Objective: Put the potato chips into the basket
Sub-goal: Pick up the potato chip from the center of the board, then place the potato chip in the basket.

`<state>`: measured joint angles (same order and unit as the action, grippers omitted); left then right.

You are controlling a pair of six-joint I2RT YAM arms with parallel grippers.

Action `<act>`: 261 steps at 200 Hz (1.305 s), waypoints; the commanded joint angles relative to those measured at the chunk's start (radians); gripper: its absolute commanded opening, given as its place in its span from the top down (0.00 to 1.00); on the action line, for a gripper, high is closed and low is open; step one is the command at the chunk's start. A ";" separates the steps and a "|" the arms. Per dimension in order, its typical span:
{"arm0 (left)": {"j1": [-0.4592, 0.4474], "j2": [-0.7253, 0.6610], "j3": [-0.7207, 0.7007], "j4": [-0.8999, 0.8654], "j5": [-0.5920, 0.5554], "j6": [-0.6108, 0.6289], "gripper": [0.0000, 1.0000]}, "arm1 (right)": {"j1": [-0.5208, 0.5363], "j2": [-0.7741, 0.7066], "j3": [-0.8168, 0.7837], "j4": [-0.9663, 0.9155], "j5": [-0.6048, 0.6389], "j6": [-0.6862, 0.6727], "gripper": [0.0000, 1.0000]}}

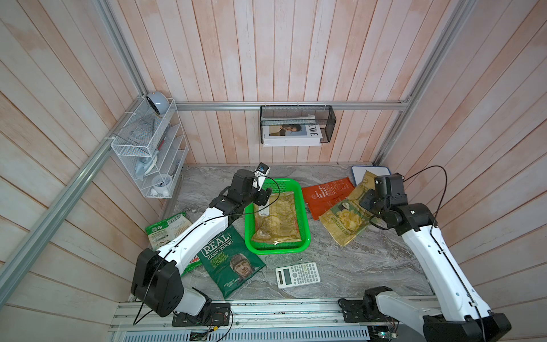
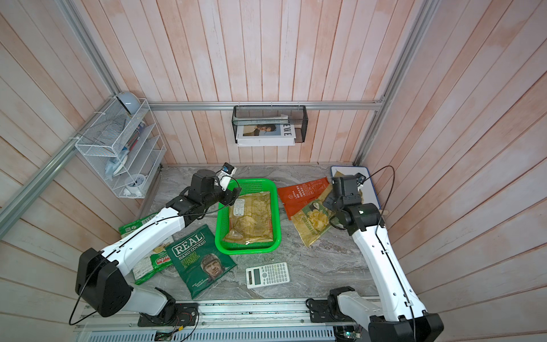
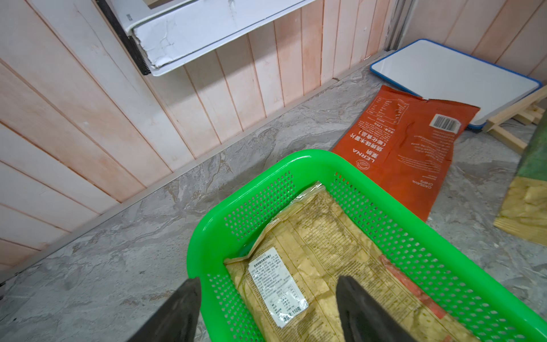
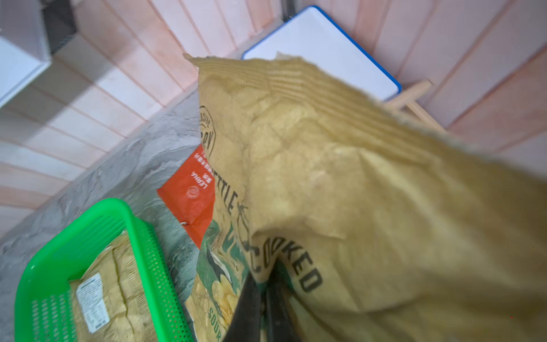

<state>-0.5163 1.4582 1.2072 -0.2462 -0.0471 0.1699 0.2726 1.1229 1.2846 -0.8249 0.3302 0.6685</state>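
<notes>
The beige-green chip bag [image 1: 346, 219] is still outside the basket. My right gripper will next move over the basket, lower the bag onto the tan-gold bag [image 1: 278, 219] and let go of it.
The green basket [image 1: 278, 250] [image 2: 247, 250] sits mid-table and holds a tan-gold chip bag [image 1: 278, 219] [image 3: 325, 251]. My left gripper [image 1: 265, 197] [image 3: 269, 279] hangs open over the basket's far left corner, with nothing between its fingers. To the basket's right, my right gripper [image 1: 365, 202] [image 4: 265, 272] is shut on the beige-green chip bag [image 1: 346, 219] [image 4: 355, 192], whose gripped end is raised off the table. An orange-red bag [image 1: 325, 195] [image 3: 414, 154] lies flat partly under it. The dark green "REAL" bag [image 1: 228, 260] and a white-green bag [image 1: 165, 231] lie front left, partly under my left arm.
A white calculator [image 1: 297, 275] lies in front of the basket. A blue-edged whiteboard [image 1: 358, 174] [image 3: 453, 77] lies in the far right corner. A white wire rack [image 1: 151, 148] hangs on the left wall and a black mesh holder [image 1: 297, 124] on the back wall.
</notes>
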 commanded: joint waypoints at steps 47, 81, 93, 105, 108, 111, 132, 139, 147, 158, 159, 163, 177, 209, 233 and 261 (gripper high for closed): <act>0.003 -0.022 -0.037 0.077 -0.277 0.006 0.23 | 0.228 0.175 0.068 0.458 -0.002 -0.214 1.00; 0.023 -0.045 -0.051 0.106 -0.379 0.004 0.22 | 0.293 0.305 0.162 0.494 -0.136 -0.266 1.00; 0.035 -0.048 -0.056 0.115 -0.415 -0.009 0.22 | 0.307 0.352 0.200 0.487 -0.191 -0.276 1.00; 0.053 -0.050 -0.054 0.117 -0.437 -0.034 0.23 | 0.317 0.402 0.240 0.467 -0.256 -0.276 1.00; 0.059 -0.050 -0.054 0.116 -0.439 -0.042 0.22 | 0.318 0.414 0.251 0.461 -0.277 -0.276 1.00; 0.064 -0.050 -0.054 0.116 -0.439 -0.054 0.22 | 0.319 0.427 0.260 0.453 -0.298 -0.276 1.00; 0.107 -0.052 -0.042 0.099 -0.428 -0.104 0.22 | 0.322 0.524 0.338 0.386 -0.430 -0.268 1.00; 0.115 -0.054 -0.039 0.092 -0.427 -0.109 0.22 | 0.322 0.558 0.366 0.361 -0.472 -0.271 1.00; 0.126 -0.059 -0.038 0.088 -0.428 -0.107 0.22 | 0.324 0.598 0.398 0.330 -0.518 -0.278 1.00; 0.133 -0.068 -0.040 0.091 -0.435 -0.099 0.23 | 0.323 0.654 0.442 0.289 -0.570 -0.290 1.00; 0.134 -0.068 -0.041 0.091 -0.436 -0.098 0.22 | 0.323 0.657 0.446 0.284 -0.572 -0.291 1.00; 0.135 -0.073 -0.043 0.092 -0.441 -0.095 0.22 | 0.324 0.678 0.463 0.266 -0.590 -0.297 1.00; 0.139 -0.082 -0.047 0.096 -0.447 -0.089 0.22 | 0.323 0.746 0.519 0.205 -0.638 -0.326 1.00; 0.140 -0.094 -0.049 0.095 -0.442 -0.085 0.23 | 0.323 0.879 0.628 0.100 -0.730 -0.310 1.00; 0.140 -0.102 -0.051 0.097 -0.447 -0.077 0.22 | 0.323 0.940 0.644 0.060 -0.842 -0.245 1.00; 0.141 -0.102 -0.052 0.098 -0.443 -0.078 0.22 | 0.324 0.955 0.591 0.069 -0.901 -0.230 1.00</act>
<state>-0.3786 1.3777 1.1660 -0.1596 -0.4801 0.0933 0.5930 2.0842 1.8843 -0.7311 -0.4526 0.4122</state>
